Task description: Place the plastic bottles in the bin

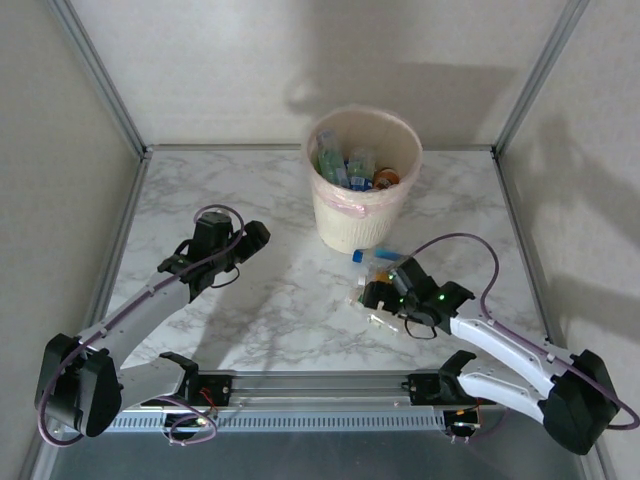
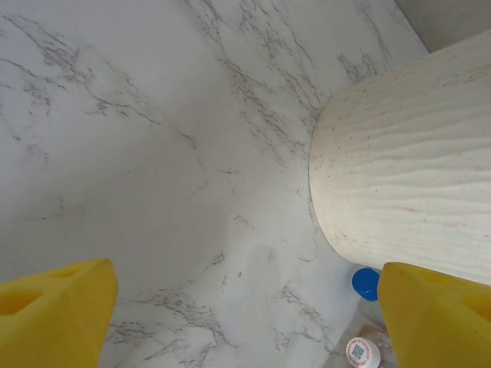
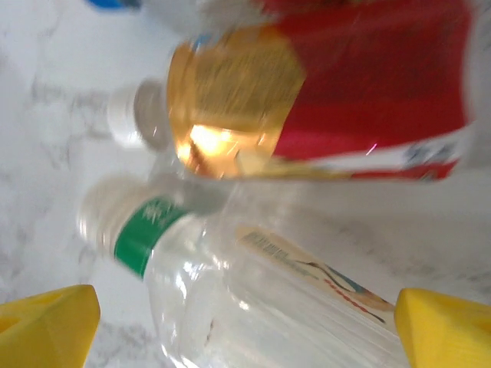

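My right gripper draws back next, turns in line and lowers onto the clear bottle's body, because the clear bottle lies slanted across its open fingers.
The cream bin stands at the back middle of the table, with several plastic bottles inside it. Three bottles lie on the table in front of it. One is brown-orange with a red label. A clear one has a green neck band, and another has a blue cap. My right gripper hangs low over them, open. In the right wrist view the right gripper has the clear bottle between its yellow fingertips. My left gripper is open and empty, left of the bin.
In the left wrist view the bin wall rises at the right. A blue cap and a white cap lie by its foot. Metal frame posts and grey walls enclose the marble table.
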`<state>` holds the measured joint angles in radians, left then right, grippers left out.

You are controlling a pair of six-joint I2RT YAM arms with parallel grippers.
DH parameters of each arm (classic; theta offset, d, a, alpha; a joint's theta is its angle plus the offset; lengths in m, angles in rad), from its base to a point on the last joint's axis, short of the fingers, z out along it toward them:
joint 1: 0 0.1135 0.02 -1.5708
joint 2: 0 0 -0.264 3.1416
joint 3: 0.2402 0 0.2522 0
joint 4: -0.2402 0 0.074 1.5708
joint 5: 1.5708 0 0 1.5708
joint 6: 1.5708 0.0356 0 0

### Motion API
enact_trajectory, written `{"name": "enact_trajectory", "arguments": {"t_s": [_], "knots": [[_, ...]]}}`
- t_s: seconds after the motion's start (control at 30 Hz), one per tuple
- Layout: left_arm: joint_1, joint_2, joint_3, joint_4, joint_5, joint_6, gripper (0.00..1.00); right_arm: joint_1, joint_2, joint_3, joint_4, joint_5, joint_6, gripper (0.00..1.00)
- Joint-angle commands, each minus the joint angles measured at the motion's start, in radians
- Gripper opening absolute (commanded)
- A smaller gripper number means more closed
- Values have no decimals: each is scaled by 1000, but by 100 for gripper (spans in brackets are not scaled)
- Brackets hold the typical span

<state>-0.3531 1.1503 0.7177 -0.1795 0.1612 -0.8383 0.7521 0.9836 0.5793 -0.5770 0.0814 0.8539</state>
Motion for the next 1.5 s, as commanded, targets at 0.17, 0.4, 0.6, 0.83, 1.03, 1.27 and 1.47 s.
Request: {"name": "enact_trajectory", "arguments": {"t_s": [0.17,0.4,0.6,0.83,1.03,1.27,1.47], "knots": [[-11,-23,-10,13,-5,-3,88,161,41,0,-21,68,110,99],[-10,-31,-16,11,-5,-12,88,232,178,21,1,115,124,91],[-11,-33,-27,5,-15,-13,88,254,234,20,15,132,125,74],[-11,-29,-31,15,-14,-19,88,270,199,30,0,145,127,58],[-11,-23,-27,17,-15,-21,88,331,156,107,5,135,90,48],[-11,-15,-27,26,-10,-25,88,383,149,374,-73,206,10,44],[-12,2,-43,57,2,-32,88,384,166,616,-94,239,-80,44]]}}
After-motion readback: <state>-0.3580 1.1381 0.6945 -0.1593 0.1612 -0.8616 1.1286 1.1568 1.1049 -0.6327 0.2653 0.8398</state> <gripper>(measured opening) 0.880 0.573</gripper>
